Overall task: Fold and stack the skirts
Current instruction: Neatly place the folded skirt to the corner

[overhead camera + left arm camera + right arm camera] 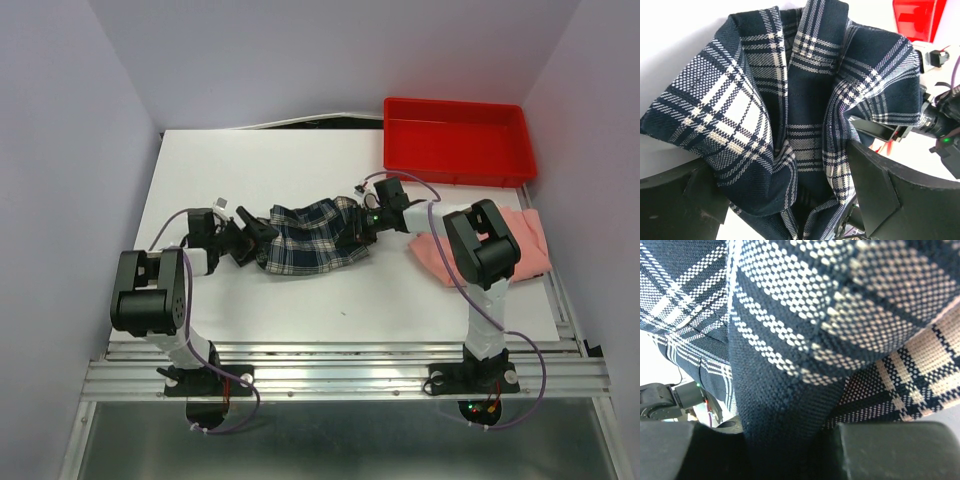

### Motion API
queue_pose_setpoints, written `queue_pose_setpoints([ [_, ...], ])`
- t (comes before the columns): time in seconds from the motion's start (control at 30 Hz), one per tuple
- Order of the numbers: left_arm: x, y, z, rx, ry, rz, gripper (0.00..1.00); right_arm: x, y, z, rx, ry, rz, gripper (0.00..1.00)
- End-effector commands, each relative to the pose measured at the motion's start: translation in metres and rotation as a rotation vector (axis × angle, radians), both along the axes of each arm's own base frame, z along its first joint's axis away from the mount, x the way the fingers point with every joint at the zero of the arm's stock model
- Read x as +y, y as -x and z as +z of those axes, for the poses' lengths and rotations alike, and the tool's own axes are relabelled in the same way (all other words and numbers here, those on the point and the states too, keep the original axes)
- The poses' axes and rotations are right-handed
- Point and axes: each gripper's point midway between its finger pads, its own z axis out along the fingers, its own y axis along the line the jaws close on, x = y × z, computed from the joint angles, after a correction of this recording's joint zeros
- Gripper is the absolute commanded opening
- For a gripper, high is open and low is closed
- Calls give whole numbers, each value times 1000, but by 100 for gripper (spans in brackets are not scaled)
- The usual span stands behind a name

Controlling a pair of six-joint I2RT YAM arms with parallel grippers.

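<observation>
My right gripper will next carry the fold to its right in the top view and let it go over the wall-side edge (534,240), because the flat salmon-pink skirt lies that way.
The dark plaid skirt (315,240) lies bunched in the middle of the white table (300,300). My left gripper (262,232) is at its left edge and stands open. In the left wrist view the plaid skirt (790,100) bulges between the wide-apart fingers (875,185) of the left gripper (780,165). My right gripper (358,228) is at the skirt's right edge, shut on a fold of it. In the right wrist view the plaid skirt (805,315) fills the frame, and a fold is pinched in the right gripper (790,440). The salmon-pink skirt (530,245) lies flat at the right, partly hidden by the right arm.
A red plastic tray (455,140) stands at the table's back right corner. The table's right edge runs just beyond the pink skirt. Grey walls close in the left, right and back sides. Cables loop from both arms.
</observation>
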Motion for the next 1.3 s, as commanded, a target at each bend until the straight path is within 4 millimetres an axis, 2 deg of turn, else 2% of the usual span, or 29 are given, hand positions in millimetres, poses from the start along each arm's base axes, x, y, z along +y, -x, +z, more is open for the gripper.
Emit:
queue_pose_setpoints([
  [0.0,-6,-2,0,-25,34,-7,98,-1,0,-6,-9,31,26,12],
  [0.1,-9,0,-4,-8,64,-6,94,-1,2,-7,-3,31,26,11],
  [0.2,-11,7,-8,37,110,19,78,-3,5,-8,5,35,27,12],
  [0.23,-3,9,-9,51,128,62,77,-3,5,-8,2,35,28,12],
  [0.3,4,11,-6,45,135,91,77,-3,6,-8,2,35,29,11],
  [0.37,5,19,-3,57,165,88,82,-3,6,-8,3,34,30,12],
  [0.57,-7,31,18,-9,297,54,91,-3,9,-10,9,30,42,11],
  [0.8,-14,19,32,-85,344,21,92,-2,9,-13,25,32,46,11],
  [0.9,-26,13,39,-129,340,-42,89,-2,6,-13,19,33,43,11],
  [1.0,-34,8,37,-145,310,-70,79,-1,3,-10,1,34,47,11],
  [1.03,-38,8,33,-130,292,-77,68,-2,1,-8,-12,41,44,11],
  [1.07,-31,4,13,-67,222,-34,63,-2,0,-6,-22,46,46,11],
  [1.13,-20,6,-6,36,161,35,47,-3,-3,-1,-47,55,47,11],
  [1.2,-19,2,-3,7,120,29,33,-6,-5,2,-73,77,58,9],
  [1.23,-21,3,1,3,101,13,11,-9,-7,4,-91,96,56,7],
  [1.27,-23,-5,11,-38,76,2,1,-10,-9,11,-112,105,54,4],
])
